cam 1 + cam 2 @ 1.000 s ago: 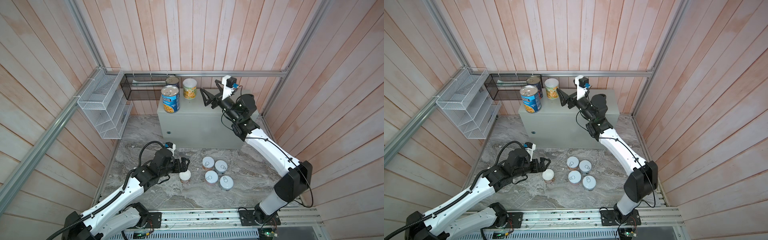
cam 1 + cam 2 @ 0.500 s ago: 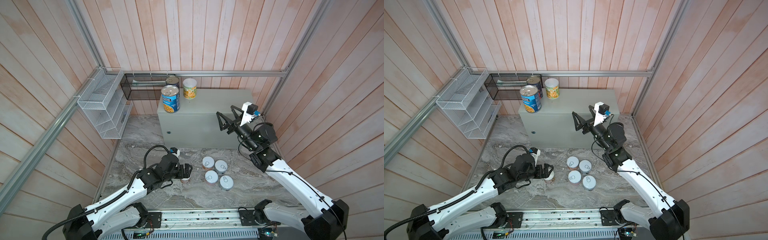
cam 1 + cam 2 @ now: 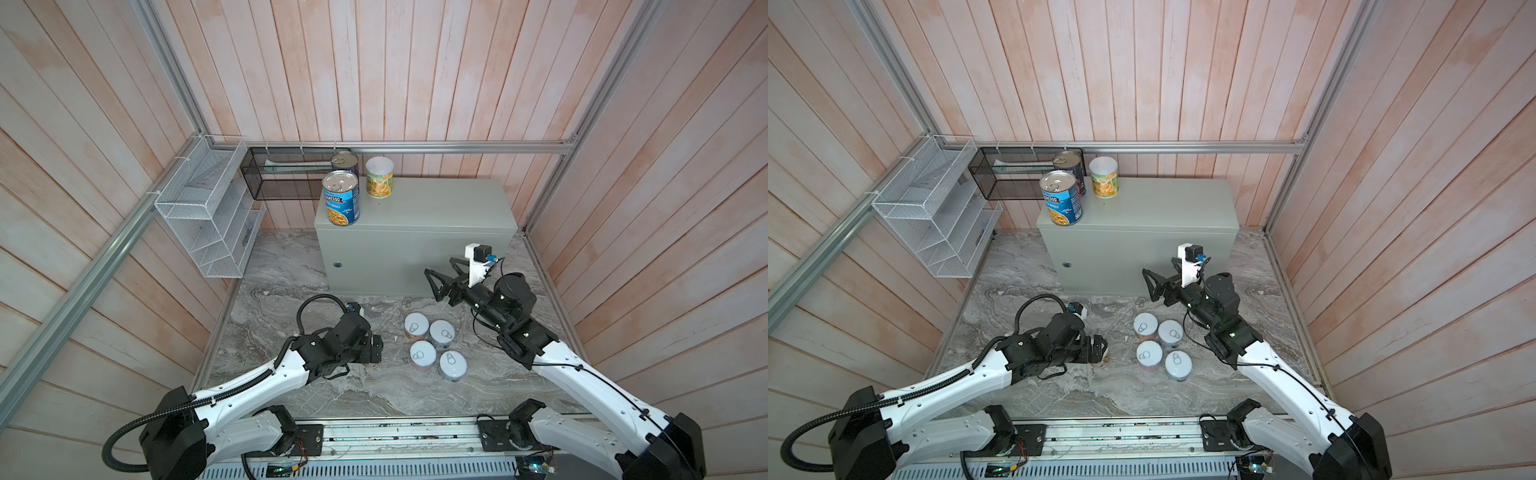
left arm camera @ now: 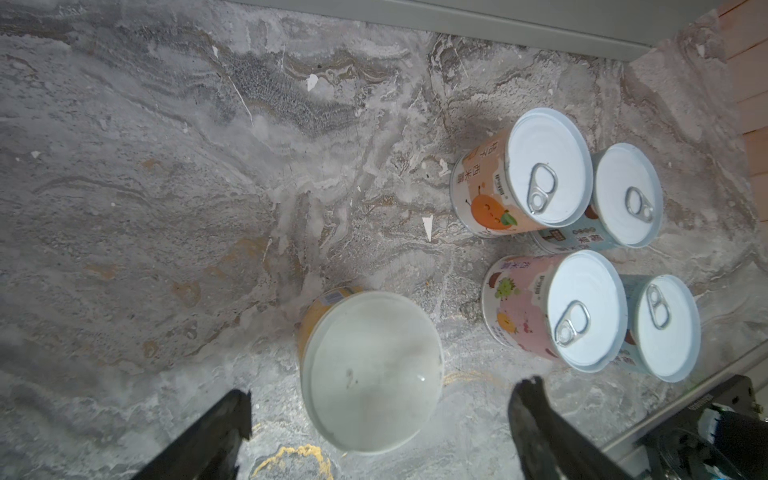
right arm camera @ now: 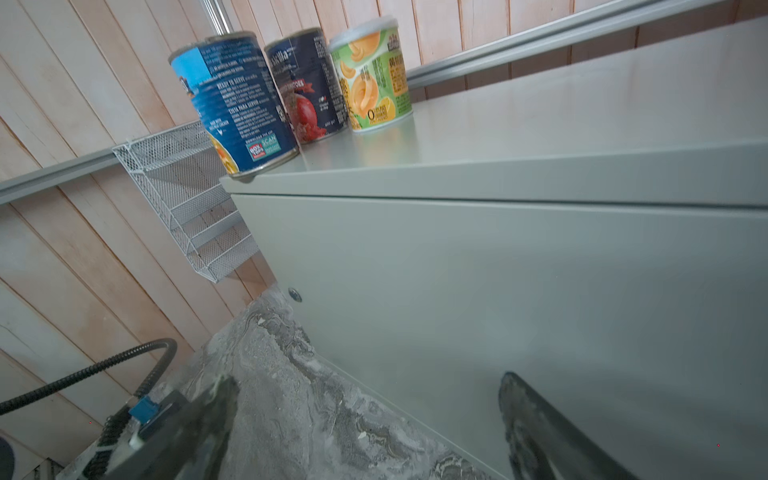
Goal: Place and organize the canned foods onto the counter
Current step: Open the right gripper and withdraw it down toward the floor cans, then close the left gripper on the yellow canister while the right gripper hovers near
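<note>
My left gripper is open above the yellow can, so next it will go down over the white lid point(image 4: 372, 372) and close its fingers around that can.
On the grey-green counter point(image 3: 436, 203) stand a blue Progresso can point(image 3: 341, 198), a dark can point(image 3: 344, 162) behind it and a white-lidded green can point(image 3: 379, 177). Several short pull-tab cans point(image 3: 432, 345) cluster on the marble floor. Left of them stands a white-lidded yellow can point(image 4: 370, 370), under my left gripper point(image 4: 386, 392). That gripper is open, a finger on each side of the can with gaps. In both top views this gripper point(image 3: 1098, 349) covers most of the can. My right gripper point(image 3: 439, 270) hangs open and empty before the counter's front face point(image 5: 498, 291).
A white wire rack point(image 3: 208, 216) hangs on the left wall, and a black mesh basket point(image 3: 286, 174) sits beside the counter's back left corner. Wooden walls close in three sides. A metal rail point(image 3: 395, 436) runs along the front.
My right arm has pulled back from above the counter and dropped in front of it, still open. My left gripper has slid right and down over the white-lidded can.
</note>
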Tool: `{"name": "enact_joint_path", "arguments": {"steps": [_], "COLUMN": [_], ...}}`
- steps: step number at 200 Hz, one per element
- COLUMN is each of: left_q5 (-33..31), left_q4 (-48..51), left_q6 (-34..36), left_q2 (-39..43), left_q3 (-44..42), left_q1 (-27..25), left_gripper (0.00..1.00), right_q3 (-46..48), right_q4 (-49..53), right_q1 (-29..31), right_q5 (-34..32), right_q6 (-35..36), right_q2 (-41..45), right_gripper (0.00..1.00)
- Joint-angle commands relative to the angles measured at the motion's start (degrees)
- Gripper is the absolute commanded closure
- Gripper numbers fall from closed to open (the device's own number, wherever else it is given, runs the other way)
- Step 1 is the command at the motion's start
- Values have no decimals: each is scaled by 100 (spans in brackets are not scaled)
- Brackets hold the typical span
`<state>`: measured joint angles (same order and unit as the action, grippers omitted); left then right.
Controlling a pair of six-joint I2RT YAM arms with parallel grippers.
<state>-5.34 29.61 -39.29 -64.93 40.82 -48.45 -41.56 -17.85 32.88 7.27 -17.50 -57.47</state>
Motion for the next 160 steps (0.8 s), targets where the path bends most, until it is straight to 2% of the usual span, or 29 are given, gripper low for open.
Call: {"name": "enact_joint_path", "arguments": {"steps": [1, 53, 127, 160], "left_q5": [-75, 11, 82, 95], "left_q4": [46, -113, -241, -242], "left_q6": [123, 227, 299, 325], "left_q2": [-170, -508, -870, -995], "left_q3": [163, 250, 321, 313], "left_q1": [-21, -25, -22, -22], "left_gripper": [4, 12, 14, 18], "right_q3": [254, 446, 664, 702], "right_q4": [73, -34, -37, -53], "right_q1": [42, 178, 278, 287], "right_q5": [-208, -257, -532, -566], "right_q6": [-167, -219, -267, -272], "right_q2": [154, 81, 66, 58], "right_gripper": [3, 3, 3, 3]}}
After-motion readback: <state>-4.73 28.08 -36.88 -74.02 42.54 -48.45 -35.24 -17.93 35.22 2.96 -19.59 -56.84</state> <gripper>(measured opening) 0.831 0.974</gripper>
